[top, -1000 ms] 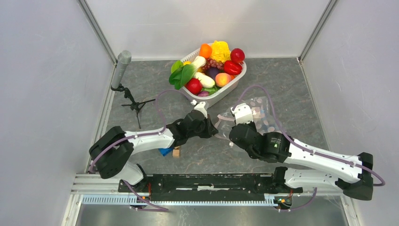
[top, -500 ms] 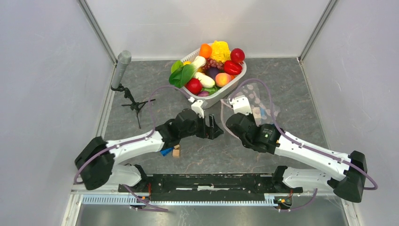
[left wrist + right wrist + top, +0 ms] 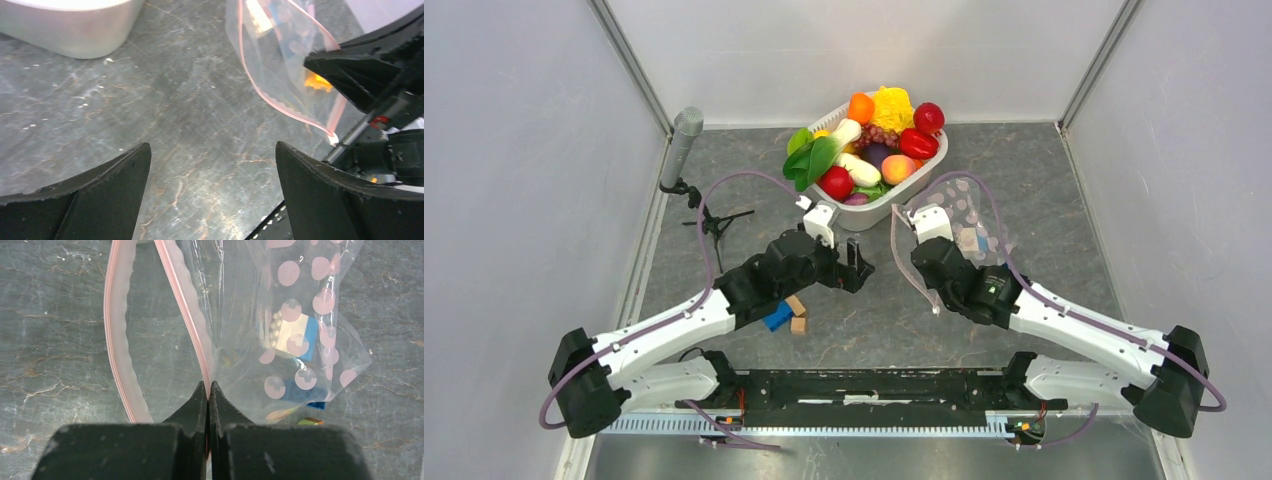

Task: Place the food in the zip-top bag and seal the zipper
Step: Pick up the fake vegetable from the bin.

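My left gripper moves outward onto the green leaves at the basket's rim [image 3: 811, 162] next, since they lie farther outward, to its left in the top view.
The food [image 3: 876, 150] is piled in a white basket [image 3: 873, 212] at the back. The zip-top bag [image 3: 280, 300], clear with pink dots, lies right of centre and holds a blue and white block [image 3: 296, 337]. Its mouth gapes, and the pink zipper [image 3: 117, 340] bows out to the left. My right gripper [image 3: 208, 386] is shut on the zipper's other strip [image 3: 187, 325]. My left gripper [image 3: 211, 145] stands open over bare table, left of the bag [image 3: 280, 55], with nothing between its fingers.
Blue and tan blocks [image 3: 784, 316] lie on the table under my left arm. A microphone on a small tripod [image 3: 686, 150] stands at the left wall. The basket's wall [image 3: 75, 30] is just beyond my left gripper.
My left gripper has opened, let go of the bag's mouth and drawn back to the left. My right gripper stayed shut on the zipper and carried the bag slightly toward the basket.
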Controlling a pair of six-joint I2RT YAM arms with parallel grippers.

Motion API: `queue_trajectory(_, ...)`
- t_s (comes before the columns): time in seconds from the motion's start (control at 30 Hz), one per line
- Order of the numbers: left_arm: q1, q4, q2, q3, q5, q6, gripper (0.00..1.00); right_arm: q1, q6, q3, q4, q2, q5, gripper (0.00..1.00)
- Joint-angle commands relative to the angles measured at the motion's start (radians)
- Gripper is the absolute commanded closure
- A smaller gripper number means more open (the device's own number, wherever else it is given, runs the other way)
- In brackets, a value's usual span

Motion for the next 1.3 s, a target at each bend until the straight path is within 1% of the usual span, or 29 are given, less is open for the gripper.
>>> queue_trajectory(0.0,0.022,-0.082,-0.03,0.126,-0.107,0.159,0.0,-0.008,-0.023,-0.014,0.062,-0.032,-0.049,1.0)
queue_trajectory(0.1,0.06,-0.158,0.014,0.256,-0.091,0.261,0.0,-0.008,-0.021,-0.025,0.067,-0.042,-0.053,1.0)
queue_trajectory(0.2,0.135,-0.239,0.092,0.392,-0.065,0.339,0.0,-0.008,-0.017,-0.036,0.079,-0.055,-0.066,1.0)
queue_trajectory(0.23,0.168,-0.241,0.112,0.423,-0.043,0.35,0.0,-0.008,-0.018,-0.039,0.083,-0.057,-0.067,1.0)
queue_trajectory(0.3,0.25,-0.243,0.161,0.481,0.055,0.363,0.0,-0.008,-0.021,-0.041,0.084,-0.059,-0.074,0.99)
queue_trajectory(0.37,0.294,-0.274,0.23,0.565,0.104,0.406,0.0,-0.008,-0.026,-0.042,0.084,-0.062,-0.076,0.99)
queue_trajectory(0.47,0.339,-0.359,0.336,0.697,0.105,0.5,0.0,-0.008,-0.03,-0.044,0.093,-0.066,-0.087,0.99)
queue_trajectory(0.53,0.347,-0.43,0.413,0.798,0.073,0.543,0.0,-0.008,-0.035,-0.044,0.103,-0.066,-0.106,0.98)
queue_trajectory(0.67,0.382,-0.417,0.511,0.877,0.085,0.593,0.0,-0.008,-0.031,-0.059,0.117,-0.067,-0.127,0.98)
queue_trajectory(0.77,0.407,-0.477,0.597,0.979,0.054,0.611,0.0,-0.008,-0.026,-0.067,0.114,-0.073,-0.132,0.98)
queue_trajectory(0.93,0.417,-0.486,0.679,1.052,-0.002,0.656,0.0,-0.008,-0.024,-0.077,0.115,-0.096,-0.127,0.97)
queue_trajectory(1.03,0.422,-0.446,0.696,1.047,-0.038,0.678,0.0,-0.008,-0.024,-0.079,0.116,-0.098,-0.139,0.97)
queue_trajectory(1.13,0.441,-0.489,0.744,1.093,-0.025,0.685,0.0,-0.007,-0.017,-0.083,0.119,-0.102,-0.147,0.97)
queue_trajectory(1.27,0.466,-0.478,0.758,1.075,0.032,0.665,0.0,-0.008,-0.015,-0.094,0.125,-0.108,-0.148,0.97)
